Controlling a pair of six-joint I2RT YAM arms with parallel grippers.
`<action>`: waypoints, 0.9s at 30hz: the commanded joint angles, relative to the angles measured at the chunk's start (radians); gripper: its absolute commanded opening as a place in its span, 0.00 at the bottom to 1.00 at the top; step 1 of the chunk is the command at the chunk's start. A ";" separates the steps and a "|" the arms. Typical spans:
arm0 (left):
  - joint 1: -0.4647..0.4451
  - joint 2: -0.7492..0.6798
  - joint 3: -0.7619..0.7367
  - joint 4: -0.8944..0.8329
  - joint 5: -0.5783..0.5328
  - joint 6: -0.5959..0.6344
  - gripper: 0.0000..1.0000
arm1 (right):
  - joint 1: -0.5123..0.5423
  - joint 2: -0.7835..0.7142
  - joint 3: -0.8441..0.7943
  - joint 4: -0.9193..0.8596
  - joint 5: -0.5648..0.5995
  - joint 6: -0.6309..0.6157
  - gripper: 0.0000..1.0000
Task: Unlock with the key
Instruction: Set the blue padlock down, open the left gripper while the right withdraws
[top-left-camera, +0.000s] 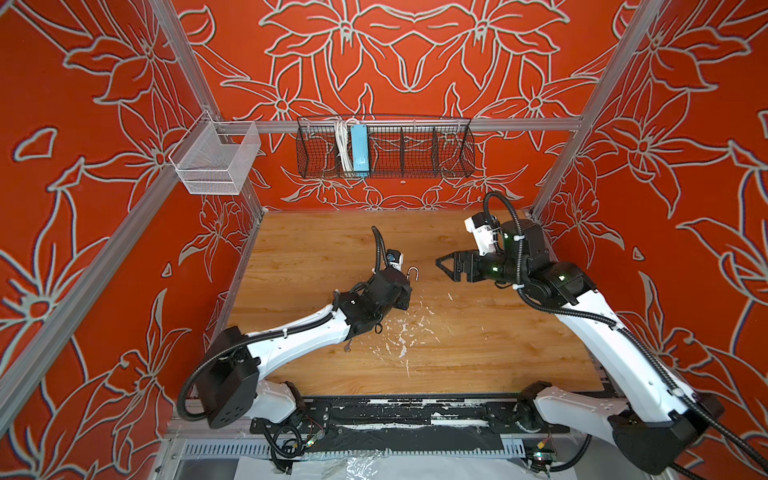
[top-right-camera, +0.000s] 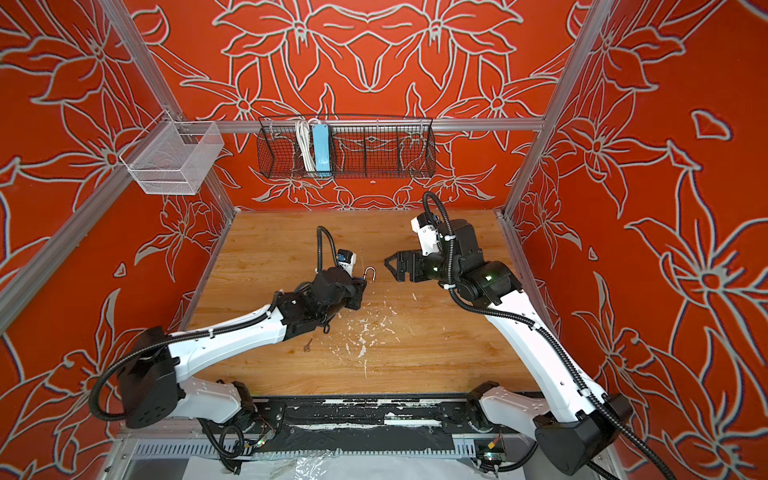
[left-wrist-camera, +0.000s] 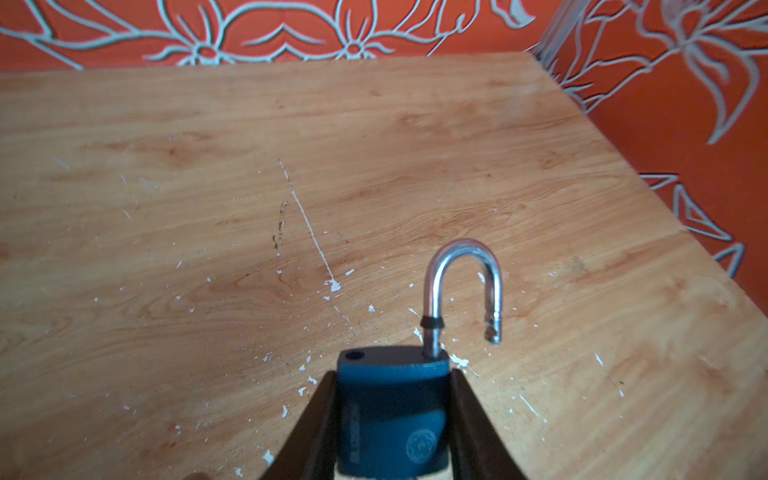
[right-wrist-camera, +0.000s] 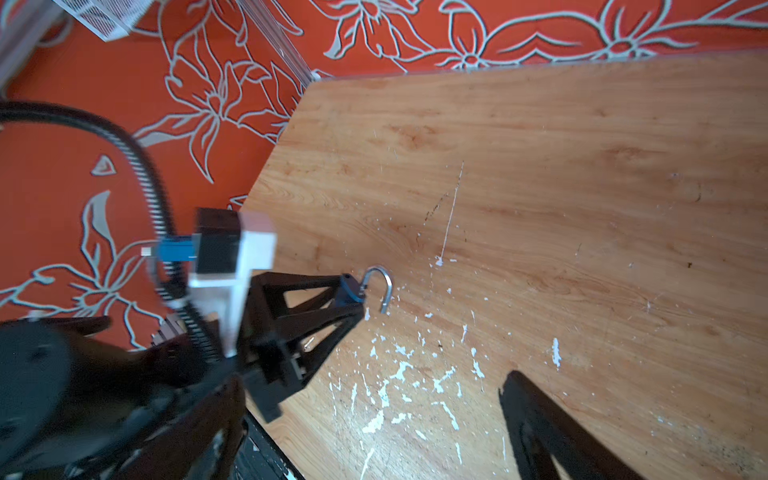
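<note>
The padlock's shackle is open, so next I will tip my left gripper downward and lower it toward the wood by the pale scratch's near end (left-wrist-camera: 376, 324) to release the padlock (left-wrist-camera: 392, 407).
A blue padlock (left-wrist-camera: 392, 407) sits clamped between the fingers of my left gripper (left-wrist-camera: 392, 378), which is shut on its body. Its silver shackle (left-wrist-camera: 461, 282) stands swung open, the free end clear of the body. In both top views the shackle (top-left-camera: 413, 274) (top-right-camera: 370, 274) pokes out past the left gripper (top-left-camera: 405, 286) (top-right-camera: 359, 282) over the table's middle. My right gripper (top-left-camera: 442, 266) (top-right-camera: 390, 264) hangs open and empty a short way to the right of the padlock (right-wrist-camera: 351, 289). A small key (top-right-camera: 307, 345) (top-left-camera: 348, 345) lies on the table beside the left forearm, apart from both grippers.
White paint flecks (top-left-camera: 399, 332) scatter over the wooden table (top-left-camera: 498, 353). A black wire basket (top-left-camera: 415, 153) with a blue power strip (top-left-camera: 359, 149) hangs on the back wall. A white mesh basket (top-left-camera: 216, 162) hangs at the left post.
</note>
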 joint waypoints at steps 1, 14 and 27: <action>0.028 0.099 0.100 -0.100 0.009 -0.108 0.00 | -0.007 -0.010 0.053 0.040 -0.009 0.055 0.97; 0.097 0.545 0.483 -0.433 0.032 -0.351 0.00 | -0.009 0.025 0.088 0.139 -0.132 0.187 0.97; 0.107 0.700 0.626 -0.581 0.070 -0.382 0.05 | -0.009 0.050 0.091 0.191 -0.152 0.224 0.97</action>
